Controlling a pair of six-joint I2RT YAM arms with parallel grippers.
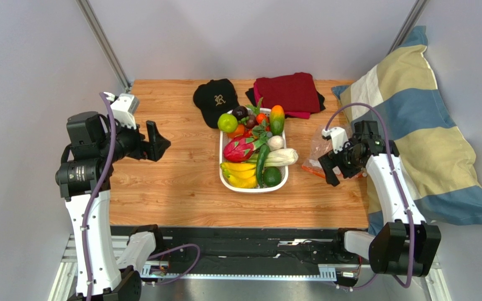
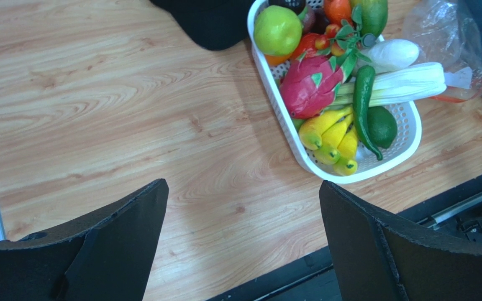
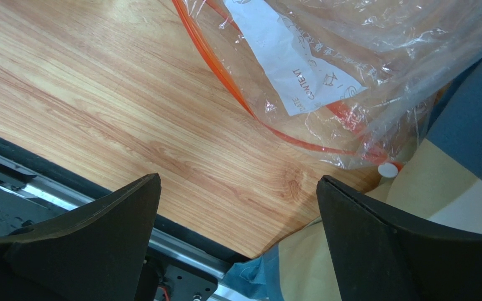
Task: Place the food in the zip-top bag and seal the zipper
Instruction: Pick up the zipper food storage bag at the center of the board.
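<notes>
I should next lower my right gripper onto the white label of the bag (image 1: 318,149) while shifting toward the basket, as the bag is flat and its label is beside the red zipper (image 3: 224,75).
The food lies in a white basket (image 1: 223,177) at mid-table: a pink dragon fruit (image 1: 238,149), a round green fruit (image 1: 227,122), an orange-green mango (image 1: 277,119) and a small dark fruit (image 1: 240,112). The clear zip-top bag (image 1: 318,149) lies flat to the basket's right, its red zipper (image 3: 224,75) ending in a pale tab (image 3: 386,170) by the pillow. My right gripper (image 1: 340,169) hovers open and empty over the bag's near end, and it also shows in the right wrist view (image 3: 237,182). My left gripper (image 1: 155,141) is open and empty, raised left of the basket. The left wrist view shows the dragon fruit (image 2: 309,84).
Yellow bananas (image 1: 240,174), white-stemmed greens (image 1: 281,157) and a green pepper share the basket. A black cap (image 1: 215,99) and folded red cloth (image 1: 287,93) lie at the back. A striped pillow (image 1: 413,138) borders the table's right edge, touching the bag.
</notes>
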